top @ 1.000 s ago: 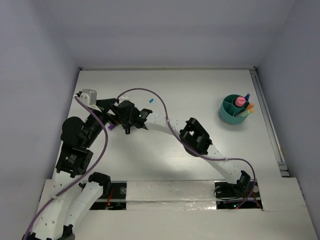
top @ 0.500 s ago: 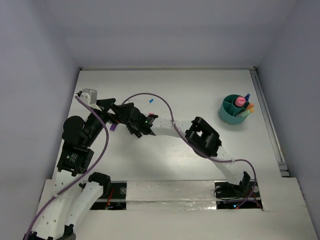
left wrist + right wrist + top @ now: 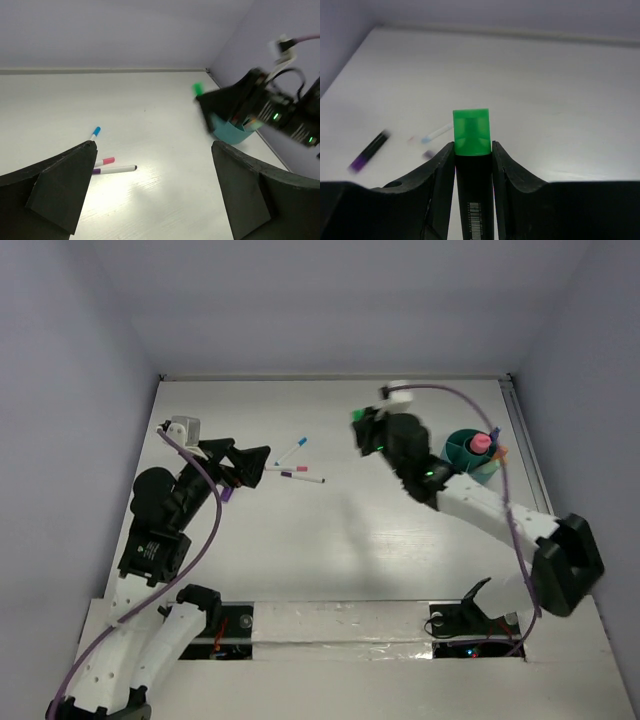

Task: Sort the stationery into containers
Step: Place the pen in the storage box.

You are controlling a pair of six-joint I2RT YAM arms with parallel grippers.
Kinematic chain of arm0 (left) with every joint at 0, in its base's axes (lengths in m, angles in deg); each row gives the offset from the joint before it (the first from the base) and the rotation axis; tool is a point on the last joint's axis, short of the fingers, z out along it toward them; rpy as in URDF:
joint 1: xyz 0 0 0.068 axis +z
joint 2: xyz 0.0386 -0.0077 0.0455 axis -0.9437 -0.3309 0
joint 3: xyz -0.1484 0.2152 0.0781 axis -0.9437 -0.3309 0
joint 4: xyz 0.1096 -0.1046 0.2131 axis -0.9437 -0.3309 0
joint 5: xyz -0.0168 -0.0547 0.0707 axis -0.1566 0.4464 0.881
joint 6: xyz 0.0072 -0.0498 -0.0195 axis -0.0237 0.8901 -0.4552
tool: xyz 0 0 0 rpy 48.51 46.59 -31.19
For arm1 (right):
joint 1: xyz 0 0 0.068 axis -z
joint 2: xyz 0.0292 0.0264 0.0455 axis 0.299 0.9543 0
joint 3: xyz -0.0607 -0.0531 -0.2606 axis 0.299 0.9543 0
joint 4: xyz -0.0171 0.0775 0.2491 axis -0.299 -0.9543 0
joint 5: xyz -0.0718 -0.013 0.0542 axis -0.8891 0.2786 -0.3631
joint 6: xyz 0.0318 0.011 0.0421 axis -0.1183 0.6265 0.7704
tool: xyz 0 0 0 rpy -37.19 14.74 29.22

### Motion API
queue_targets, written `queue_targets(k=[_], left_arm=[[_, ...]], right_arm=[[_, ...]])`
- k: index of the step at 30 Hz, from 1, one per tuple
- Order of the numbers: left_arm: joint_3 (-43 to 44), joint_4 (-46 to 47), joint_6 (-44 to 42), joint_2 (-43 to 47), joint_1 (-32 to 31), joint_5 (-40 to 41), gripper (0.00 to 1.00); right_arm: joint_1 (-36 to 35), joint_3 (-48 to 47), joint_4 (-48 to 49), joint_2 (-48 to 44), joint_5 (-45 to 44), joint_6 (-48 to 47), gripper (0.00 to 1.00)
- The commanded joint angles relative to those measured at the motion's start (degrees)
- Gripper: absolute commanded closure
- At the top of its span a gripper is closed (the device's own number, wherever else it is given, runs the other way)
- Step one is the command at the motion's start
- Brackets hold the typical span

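Observation:
The right gripper moves over the opening of the teal holder (image 3: 466,462) next and releases the highlighter, since the holder stands to its right in the top view.
My right gripper (image 3: 362,428) is shut on a black highlighter with a green cap (image 3: 471,132) and holds it above the table, left of the teal round holder (image 3: 466,462). The holder has pink, orange and blue items in it. Three thin white markers lie on the table: blue cap (image 3: 294,449), pink cap (image 3: 282,468), purple cap (image 3: 304,478). My left gripper (image 3: 256,461) is open and empty just left of them; in its view (image 3: 152,150) the markers (image 3: 114,169) lie by the left finger.
A dark piece with a purple end (image 3: 367,152) shows blurred at the left of the right wrist view. The grey walls close in the table on three sides. A rail (image 3: 535,480) runs along the right edge.
My right arm has swung from beside the left gripper over to the right, next to the teal holder, carrying the green-capped highlighter. The three markers are now uncovered. The left arm has barely moved.

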Motion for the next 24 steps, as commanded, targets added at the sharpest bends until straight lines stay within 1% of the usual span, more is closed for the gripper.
queue_targets(k=[1,3,4,6,8,13,14,15,16,20,24], left_arm=[[-0.7,2.9,-0.3,-0.9,0.3,-2.2,0.01],[-0.8,3.0,-0.2,-1.1,0.3,-2.6,0.01],[-0.8,3.0,0.0,-1.1,0.3,-2.6,0.01],[-0.9,3.2,-0.1,-1.1,0.3,-2.8,0.01],[-1.0,3.3,-0.1,-1.4,0.8,-3.1,0.01],[-1.0,3.4,0.0,-2.0,0.8,-4.4,0.01],[-1.0,3.4,0.0,-2.0,0.8,-4.4,0.01],[-1.1,3.4,0.0,-1.9,0.8,-4.5,0.01],[-1.1,3.4,-0.1,-1.8,0.8,-4.4,0.01],[-1.3,3.5,0.0,-1.7,0.8,-4.9,0.01],[-1.3,3.5,0.1,-1.5,0.8,-5.0,0.01]], right_arm=[[11.7,9.5,7.7,-9.1,-4.9,-2.5,1.0],[17.0,14.2,8.7,-12.8,-4.9,-3.3,1.0],[21.3,16.1,10.1,-15.7,-4.4,-3.8,1.0],[25.0,19.3,13.7,-17.6,-2.8,-4.8,1.0],[28.1,22.5,16.7,-17.8,-4.1,-6.8,0.99],[31.1,25.4,24.2,-14.4,-5.5,-6.4,1.0],[31.6,25.5,25.1,-13.2,-6.4,-6.9,1.0],[31.6,25.7,28.0,-12.6,-7.4,-7.5,1.0],[31.6,25.7,29.2,-11.8,-9.9,-8.3,1.0],[32.9,22.4,33.1,-5.9,-14.5,-12.3,1.0],[34.1,17.5,35.5,1.0,-14.1,-16.5,1.0]])
